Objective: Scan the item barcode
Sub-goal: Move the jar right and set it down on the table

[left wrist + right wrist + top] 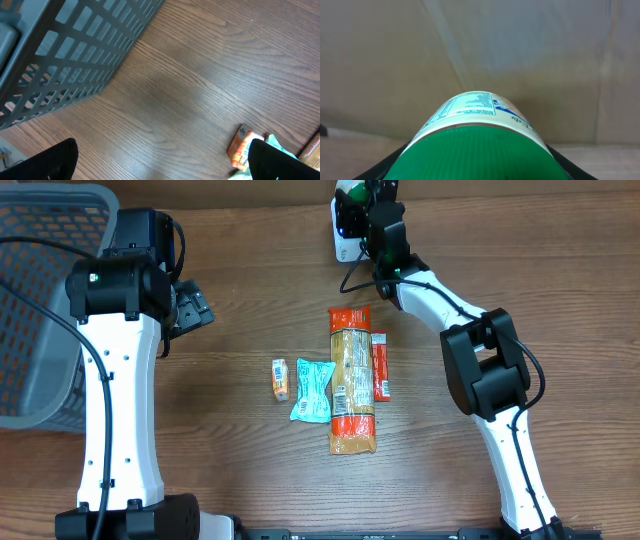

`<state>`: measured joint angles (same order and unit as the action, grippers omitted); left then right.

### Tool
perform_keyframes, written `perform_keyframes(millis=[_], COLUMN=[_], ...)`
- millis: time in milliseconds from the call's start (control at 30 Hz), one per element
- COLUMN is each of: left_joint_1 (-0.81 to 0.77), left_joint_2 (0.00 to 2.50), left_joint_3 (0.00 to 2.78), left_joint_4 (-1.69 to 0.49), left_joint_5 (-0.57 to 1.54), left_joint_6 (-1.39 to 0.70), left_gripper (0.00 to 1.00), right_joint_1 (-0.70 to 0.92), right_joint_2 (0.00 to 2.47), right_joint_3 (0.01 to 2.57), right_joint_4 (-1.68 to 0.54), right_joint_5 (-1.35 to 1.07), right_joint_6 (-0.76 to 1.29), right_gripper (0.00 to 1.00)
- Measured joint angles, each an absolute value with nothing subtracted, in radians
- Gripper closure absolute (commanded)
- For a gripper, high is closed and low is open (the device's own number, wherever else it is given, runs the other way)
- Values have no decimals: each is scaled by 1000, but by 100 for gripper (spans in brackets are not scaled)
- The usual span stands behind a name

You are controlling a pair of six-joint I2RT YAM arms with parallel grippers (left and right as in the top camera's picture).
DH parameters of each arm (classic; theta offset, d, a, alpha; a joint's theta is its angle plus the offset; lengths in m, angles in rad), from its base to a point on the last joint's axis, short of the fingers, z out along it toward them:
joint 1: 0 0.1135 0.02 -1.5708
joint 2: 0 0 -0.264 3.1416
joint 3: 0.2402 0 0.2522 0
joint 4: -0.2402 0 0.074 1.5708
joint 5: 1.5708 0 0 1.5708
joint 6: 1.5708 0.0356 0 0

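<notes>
The jar comes free next as my right gripper swings back, tilts and lowers to release it, since bare wood lies below and to its right in the overhead view.
My right gripper is shut on a white jar with a green ribbed lid. The lid faces the wrist camera and the printed label points away toward a blank wall. From overhead the jar is held at the table's far edge, right above the white scanner. My left gripper hangs open over bare wood with nothing between its fingers. In the overhead view the left gripper is beside the basket, left of the packets.
A grey mesh basket stands at the far left, its wall close to my left gripper. Mid-table lie a small orange packet, a teal packet, a long pasta pack and a red bar.
</notes>
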<state>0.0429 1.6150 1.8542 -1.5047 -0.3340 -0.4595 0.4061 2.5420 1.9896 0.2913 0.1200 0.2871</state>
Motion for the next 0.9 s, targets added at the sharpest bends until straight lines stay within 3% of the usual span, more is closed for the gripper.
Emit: perform_keyframes(millis=[200, 533, 667, 900], left_joint_1=[43, 43, 43, 43], left_joint_2=[1615, 1615, 1615, 1615], left_joint_3=[1854, 1854, 1854, 1854], left_joint_4=[-1505, -1505, -1505, -1505], left_joint_5=[-334, -334, -334, -334], left_joint_6=[-460, -459, -459, -459], left_gripper=[1, 0, 1, 0], right_joint_1=[399, 295, 180, 25], right_joint_2=[2380, 1796, 1744, 1807], right_joint_3=[1988, 2019, 2027, 1873], right_joint_4=[54, -771, -1138, -1420], right_joint_5=[71, 33, 35, 38], right_joint_6=[257, 234, 234, 233], right_gripper=[96, 96, 96, 96])
